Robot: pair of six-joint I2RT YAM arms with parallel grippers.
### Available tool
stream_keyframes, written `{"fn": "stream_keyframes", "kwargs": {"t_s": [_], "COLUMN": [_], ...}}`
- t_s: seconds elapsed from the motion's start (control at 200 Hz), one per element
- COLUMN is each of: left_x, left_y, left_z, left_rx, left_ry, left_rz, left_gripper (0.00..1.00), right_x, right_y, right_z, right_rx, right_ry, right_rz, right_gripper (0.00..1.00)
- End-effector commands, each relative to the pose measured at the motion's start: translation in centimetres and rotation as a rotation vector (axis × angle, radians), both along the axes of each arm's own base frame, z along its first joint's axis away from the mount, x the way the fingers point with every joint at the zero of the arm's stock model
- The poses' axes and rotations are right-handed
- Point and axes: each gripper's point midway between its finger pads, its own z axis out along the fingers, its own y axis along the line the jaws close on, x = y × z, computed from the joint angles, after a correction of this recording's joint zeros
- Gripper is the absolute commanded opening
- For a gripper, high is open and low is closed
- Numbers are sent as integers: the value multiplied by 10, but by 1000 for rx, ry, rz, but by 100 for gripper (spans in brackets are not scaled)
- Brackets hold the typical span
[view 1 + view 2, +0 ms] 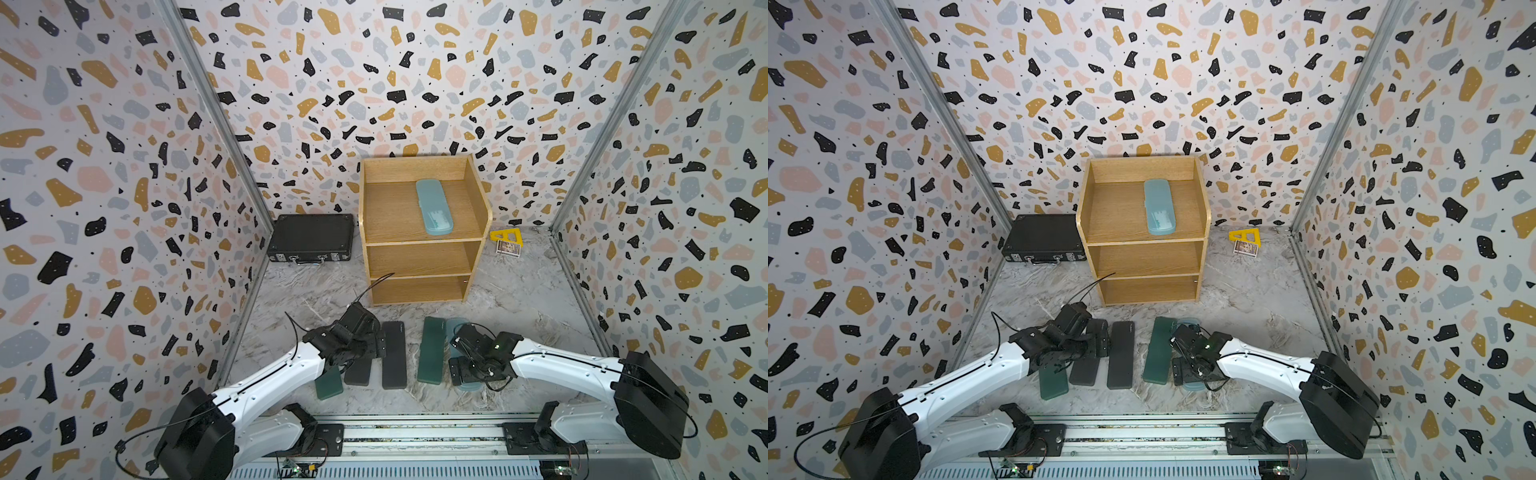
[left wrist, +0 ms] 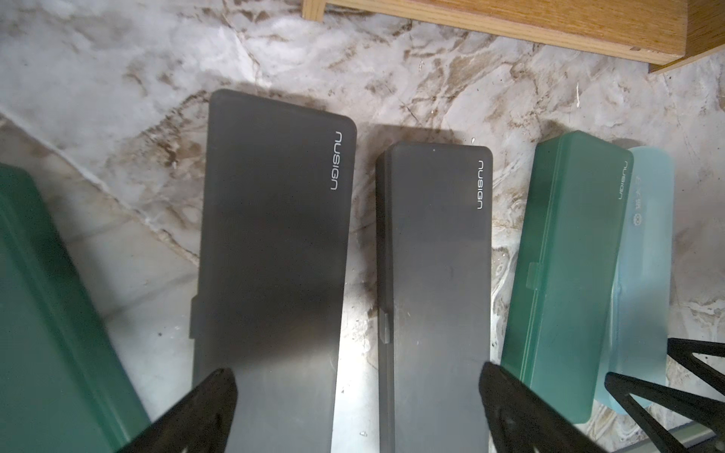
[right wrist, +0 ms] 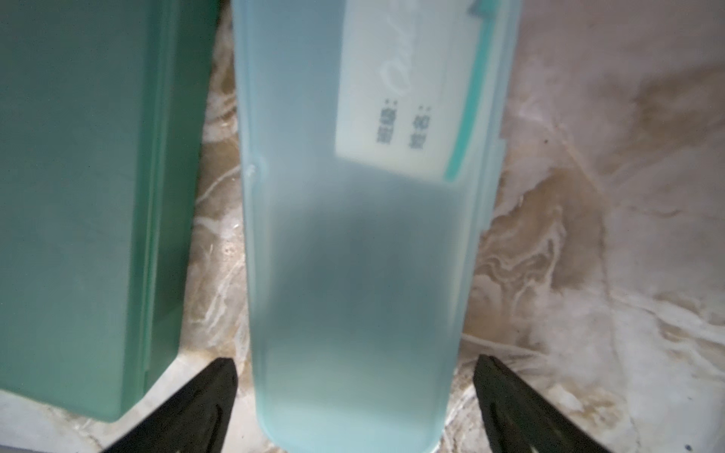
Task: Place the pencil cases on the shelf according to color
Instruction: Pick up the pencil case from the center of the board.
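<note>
My right gripper lowers its open fingers along both long sides and closes there next, since the light-blue case's near end [image 1: 472, 386] [image 3: 352, 377] lies below it, between those fingers.
The wooden shelf [image 1: 424, 257] [image 1: 1144, 259] stands at the back with one light-blue pencil case [image 1: 434, 206] [image 1: 1159, 206] on its top tier. The other pencil cases lie in a row on the table. From left they are a dark green case [image 1: 328, 386], two black cases [image 2: 274, 243] [image 2: 435, 274], a dark green case [image 1: 432, 350] [image 3: 86, 188] and a light-blue case [image 3: 353, 243]. My left gripper [image 2: 357, 376] [image 1: 370, 347] hangs open above the two black cases. My right gripper [image 3: 355, 364] [image 1: 467, 374] is open, its fingers on either side of the light-blue case's near end.
A black briefcase [image 1: 311, 243] lies left of the shelf. Right of the shelf are a yellow triangular ruler [image 1: 505, 236] and a small card pack [image 1: 508, 248]. Patterned walls close in three sides, and the arms' rail [image 1: 415, 436] runs along the front.
</note>
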Motion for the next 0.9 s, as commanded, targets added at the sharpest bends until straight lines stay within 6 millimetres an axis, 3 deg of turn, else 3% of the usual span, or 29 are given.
{"fn": "stream_keyframes", "kwargs": {"t_s": [0.0, 0.285, 0.546, 0.896], "left_x": [7, 5, 4, 3], "left_y": [-4, -2, -2, -1], "left_z": [6, 9, 10, 10], "left_rx": [-12, -7, -12, -9], "left_ry": [-36, -40, -41, -40], "left_rz": [3, 2, 2, 2], "left_gripper": [100, 100, 100, 100], "right_x": [7, -1, -9, -12], "right_y": [6, -6, -18, -30], "right_z": [4, -18, -25, -20], "right_rx": [-7, -64, -73, -102], "right_ry": [-33, -10, -2, -16], "right_rz": [-19, -50, -66, -59], "right_gripper": [100, 100, 99, 73]}}
